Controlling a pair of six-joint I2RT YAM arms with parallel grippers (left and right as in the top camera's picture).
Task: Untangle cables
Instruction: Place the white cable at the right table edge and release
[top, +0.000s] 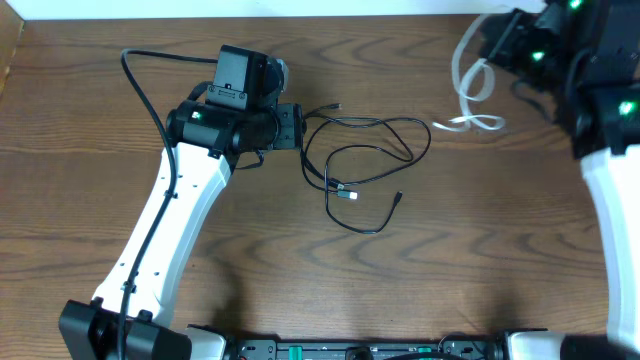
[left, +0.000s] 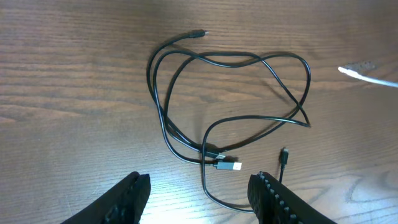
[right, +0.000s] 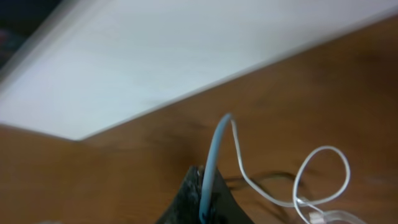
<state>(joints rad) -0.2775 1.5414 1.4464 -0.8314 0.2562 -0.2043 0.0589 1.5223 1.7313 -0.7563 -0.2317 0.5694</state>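
Note:
I should move my right gripper to the right in the overhead view and lower to release the white cable on the tabletop, since the black loops occupy its middle.
A thin black cable lies in tangled loops at the table's middle; it fills the left wrist view, with a silver USB plug near the bottom. My left gripper is open well above the table, close to the loops' near edge, holding nothing. A thin white cable hangs looped at the back right. My right gripper is shut on the white cable, lifted off the table, and the cable's loose end dangles above the wood.
The wooden table's back edge meets a white wall. A thick black wire runs from the left arm across the table's left part. The right arm stands at the far right.

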